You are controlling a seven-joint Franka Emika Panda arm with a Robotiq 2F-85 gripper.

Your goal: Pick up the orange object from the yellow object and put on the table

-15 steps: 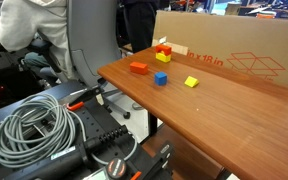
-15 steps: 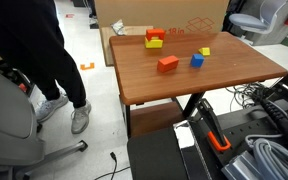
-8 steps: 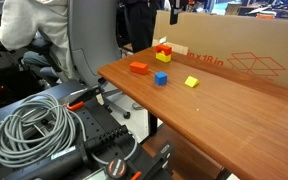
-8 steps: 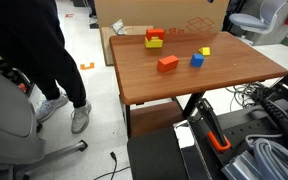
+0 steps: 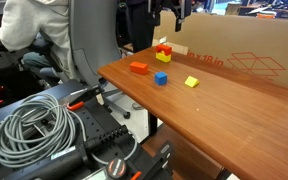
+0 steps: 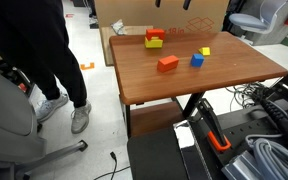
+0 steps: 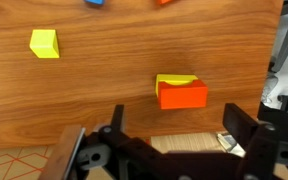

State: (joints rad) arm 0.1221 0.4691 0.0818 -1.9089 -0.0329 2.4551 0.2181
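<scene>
The red-orange cube sits below my gripper on top of the yellow block. My gripper lowers its open fingers astride the cube and closes them next.
The red-orange cube sits on a yellow block at the far side of the table, close to the cardboard box. The stack also shows in an exterior view. In the wrist view the cube covers most of the yellow block. My gripper hangs high above the stack, open and empty. In the wrist view the gripper has its jaws wide apart just below the cube.
A flat orange block, a blue cube and a second yellow block lie on the table. The second yellow block is also in the wrist view. A large cardboard box stands behind the stack.
My gripper has come into view at the top of both exterior views, above the stack. The blocks have not moved.
</scene>
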